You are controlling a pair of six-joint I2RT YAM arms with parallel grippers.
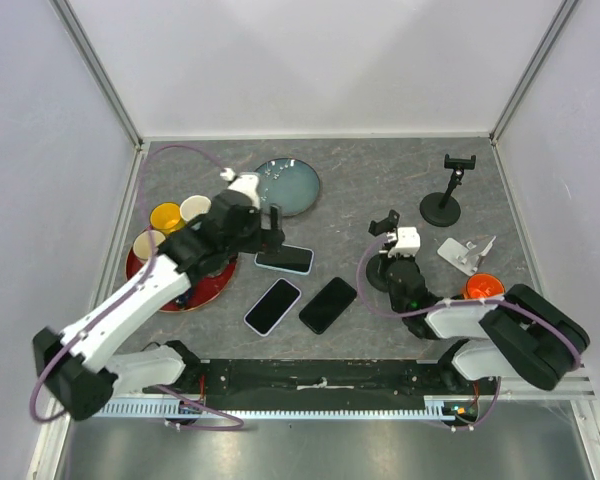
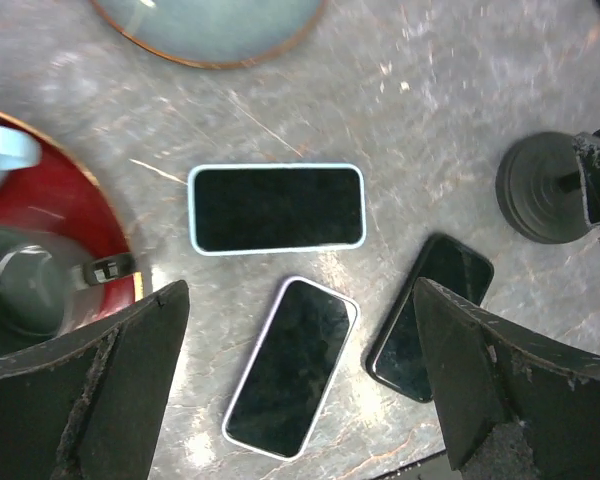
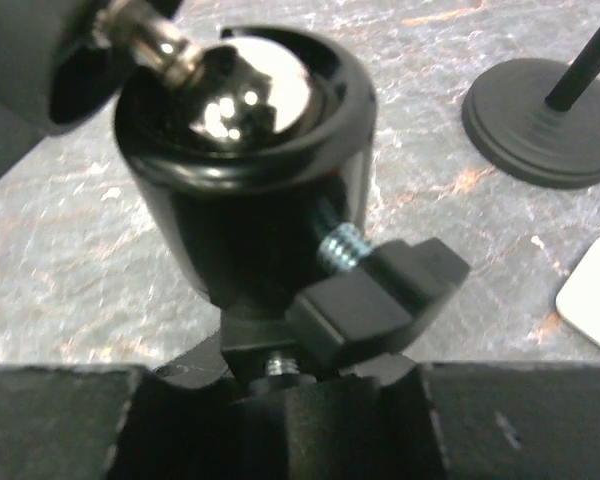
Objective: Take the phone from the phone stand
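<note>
I will next move the black phone stand outward with my right gripper, onto the bare tabletop that is clear just outward of it, and let go of the upper stem, just under the ball joint.
Three phones lie flat on the table: one in a light blue case, one in a lavender case and a black one. My left gripper is open and empty, hovering above the phones. My right gripper is shut on the upper stem of a black phone stand. The stand's ball joint and clamp screw fill the right wrist view. Its clamp holds no phone.
A second black stand stands at the back right, a white stand nearer. A red tray with cups is on the left, a blue-green plate behind the phones, and an orange object at the right.
</note>
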